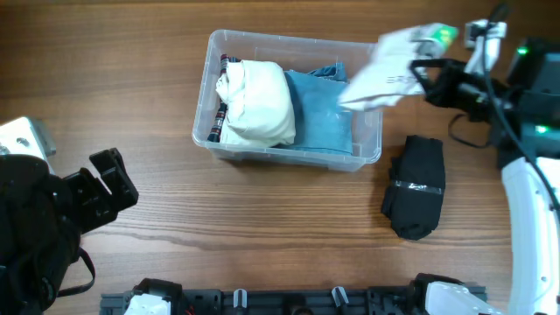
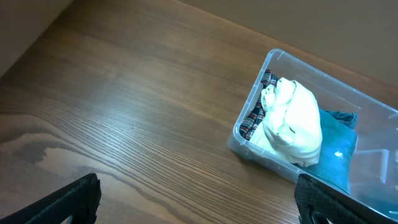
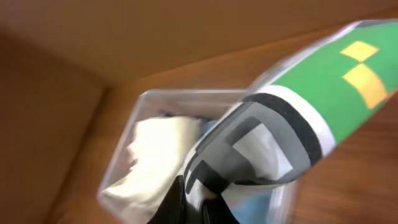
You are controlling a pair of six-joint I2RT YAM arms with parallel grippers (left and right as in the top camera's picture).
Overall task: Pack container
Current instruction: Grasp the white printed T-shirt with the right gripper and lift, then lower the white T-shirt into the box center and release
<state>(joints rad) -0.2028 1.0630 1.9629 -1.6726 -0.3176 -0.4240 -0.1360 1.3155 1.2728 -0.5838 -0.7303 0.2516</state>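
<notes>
I will next move my right gripper left in the overhead view and down to let go of the white T-shirt [image 3: 292, 124], because the blue cloth [image 3: 254, 208] is below it on that side.
The clear plastic container [image 1: 367, 144] sits at the table's middle back. It holds a cream folded cloth [image 1: 258, 101] over a plaid item and a blue cloth [image 1: 319, 114]. My right gripper [image 1: 426, 74] is shut on a white T-shirt with green and grey print [image 1: 389, 66], held above the container's right end. In the right wrist view the T-shirt stretches from the bottom middle to the upper right, above the container [image 3: 124, 149]. My left gripper [image 1: 109, 188] is open and empty at the left front. In the left wrist view [image 2: 199, 202] the container [image 2: 245, 134] lies to the right.
A folded black cloth bundle with a band [image 1: 416, 188] lies on the wood table to the right of the container. A black rail [image 1: 289, 302] runs along the front edge.
</notes>
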